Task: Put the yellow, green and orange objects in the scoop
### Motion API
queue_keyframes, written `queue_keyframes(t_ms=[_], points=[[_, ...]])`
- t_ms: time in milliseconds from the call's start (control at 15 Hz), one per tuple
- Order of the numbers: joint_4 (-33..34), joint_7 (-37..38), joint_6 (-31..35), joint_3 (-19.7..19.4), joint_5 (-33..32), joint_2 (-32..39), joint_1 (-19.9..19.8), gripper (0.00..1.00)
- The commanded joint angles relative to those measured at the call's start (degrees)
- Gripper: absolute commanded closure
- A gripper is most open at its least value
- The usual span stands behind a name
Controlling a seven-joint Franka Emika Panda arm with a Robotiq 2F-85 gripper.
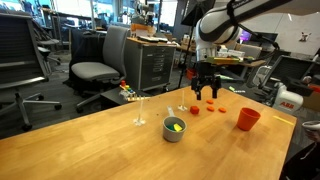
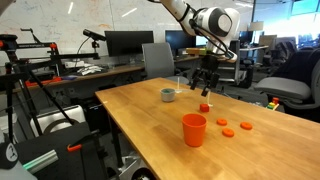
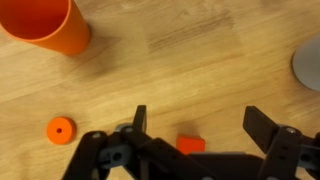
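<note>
My gripper lowers next with a slight shift toward the orange block [image 1: 194,110] [image 3: 190,145] on the tabletop below my open fingers, until they are on either side of it.
A small grey scoop [image 1: 174,134] stands on the wooden table and holds a yellow and a green object [image 1: 175,125]; it also shows in an exterior view [image 2: 167,95] and at the right edge of the wrist view [image 3: 311,64]. An orange block [image 3: 190,145] lies on the table, seen in both exterior views [image 1: 195,111] [image 2: 204,107]. My gripper [image 3: 200,125] is open and empty, hovering right above the block, with a finger on each side of it [image 1: 205,88] [image 2: 205,80]. Flat orange discs [image 2: 229,131] lie nearby; one shows in the wrist view [image 3: 61,129].
An orange cup [image 1: 248,119] [image 2: 194,129] [image 3: 45,25] stands upright near the discs. Two thin white upright sticks on small bases stand behind the scoop. Office chairs and desks surround the table [image 1: 90,140].
</note>
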Motion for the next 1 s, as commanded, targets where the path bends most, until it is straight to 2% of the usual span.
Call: queue_keyframes(t_ms=[0,400,933], points=[[5.74,1.88,-4.46,-0.26,0.24,5.37,-0.45,0.00],[14.60,3.70,-7.05,-0.38,-0.34,12.76,0.16,0.00],[23.24,5.53,-5.92,-1.35,-4.70,17.41,3.09,0.00]])
